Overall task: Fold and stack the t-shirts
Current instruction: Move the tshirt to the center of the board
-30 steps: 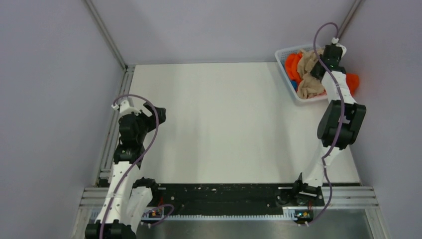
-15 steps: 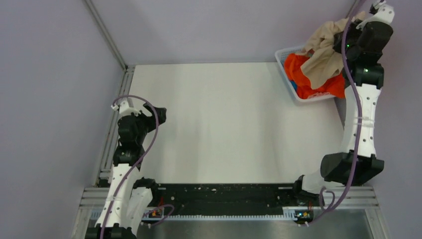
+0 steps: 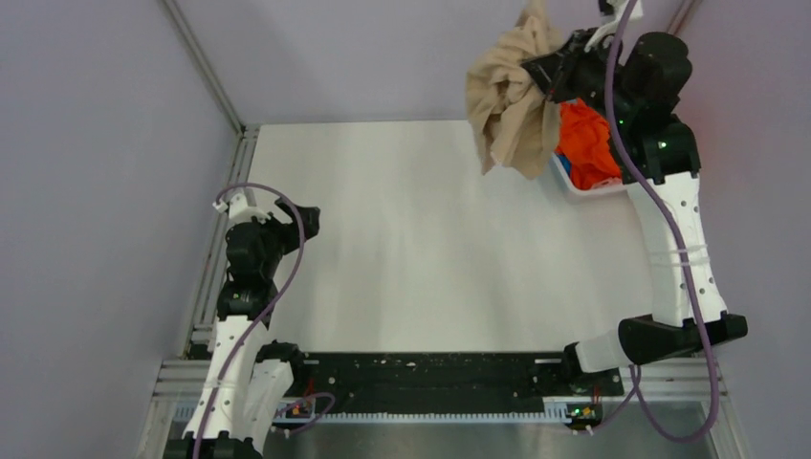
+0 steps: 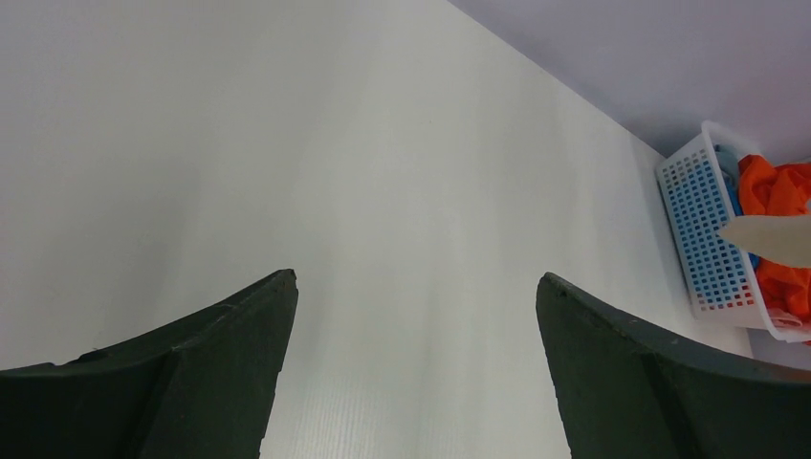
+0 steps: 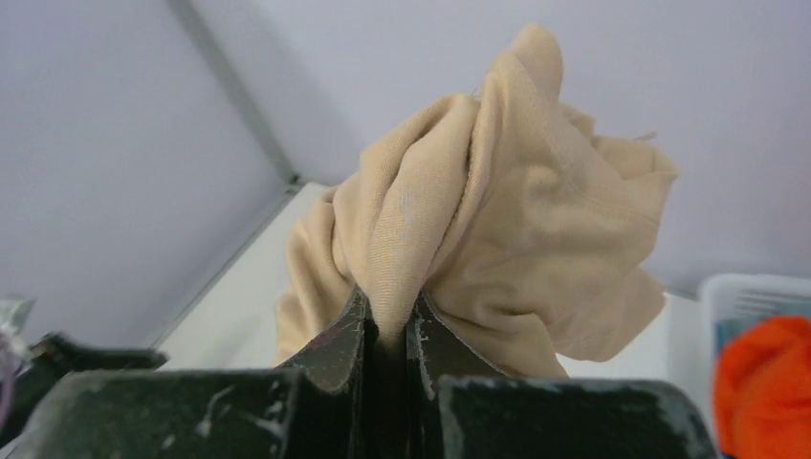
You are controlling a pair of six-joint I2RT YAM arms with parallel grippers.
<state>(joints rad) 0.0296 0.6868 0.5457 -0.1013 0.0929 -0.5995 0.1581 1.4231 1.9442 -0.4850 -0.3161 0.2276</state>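
The bare spot in the middle of the table (image 3: 443,228) is below my right gripper, left in the top view, so my right gripper will next take the fold back and down there and release it.
A beige-tan t-shirt (image 3: 512,100) hangs bunched in the air above the table's far right part, pinched in my right gripper (image 3: 547,69), which is shut on a fold of it (image 5: 390,304). The same beige-tan t-shirt (image 5: 478,220) fills the right wrist view. Bright orange t-shirts (image 3: 588,143) lie crumpled in the white lattice basket (image 3: 593,191) at the back right, also seen from the left wrist as orange cloth (image 4: 779,196). My left gripper (image 4: 416,287) stands open over bare table at the left, far from the shirts, with nothing between its fingers.
The white basket (image 4: 703,229) sits against the right wall at the table's far corner. Grey walls close in the left, back and right sides. A black rail (image 3: 430,373) with the arm bases runs along the near edge.
My right arm has swung up and to the left, lifting the beige-tan t-shirt out of the basket and over the table's far right part. The left arm has not moved.
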